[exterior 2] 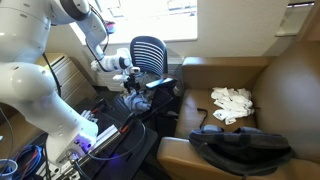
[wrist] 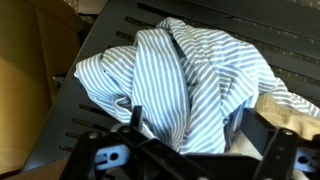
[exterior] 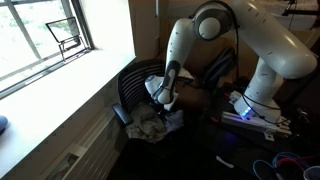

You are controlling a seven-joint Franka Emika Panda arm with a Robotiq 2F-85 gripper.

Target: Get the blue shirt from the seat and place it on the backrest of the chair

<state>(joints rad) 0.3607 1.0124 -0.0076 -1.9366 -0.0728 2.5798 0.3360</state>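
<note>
The gripper will next stay low and bring both fingertips together onto the raised fold of blue striped shirt [exterior: 160, 113], since it stands between the gripper's open fingertips.
The blue-and-white striped shirt [wrist: 175, 75] lies crumpled on the dark slatted seat [wrist: 110, 40] of the chair; in an exterior view it is a pale heap [exterior: 152, 124] on the seat. The chair's black backrest shows in both exterior views [exterior: 135, 82] [exterior 2: 150, 52]. My gripper [wrist: 200, 125] is open and low over the shirt [exterior 2: 134, 98], with its two fingers standing wide apart on either side of a fold of the cloth. It also shows above the seat in both exterior views [exterior: 163, 100].
A window and wide sill [exterior: 60, 75] run beside the chair. The robot base [exterior: 255, 105] with cables stands close by. A brown couch [exterior 2: 280, 80] holds a white cloth [exterior 2: 231, 103] and a black bag [exterior 2: 240, 148].
</note>
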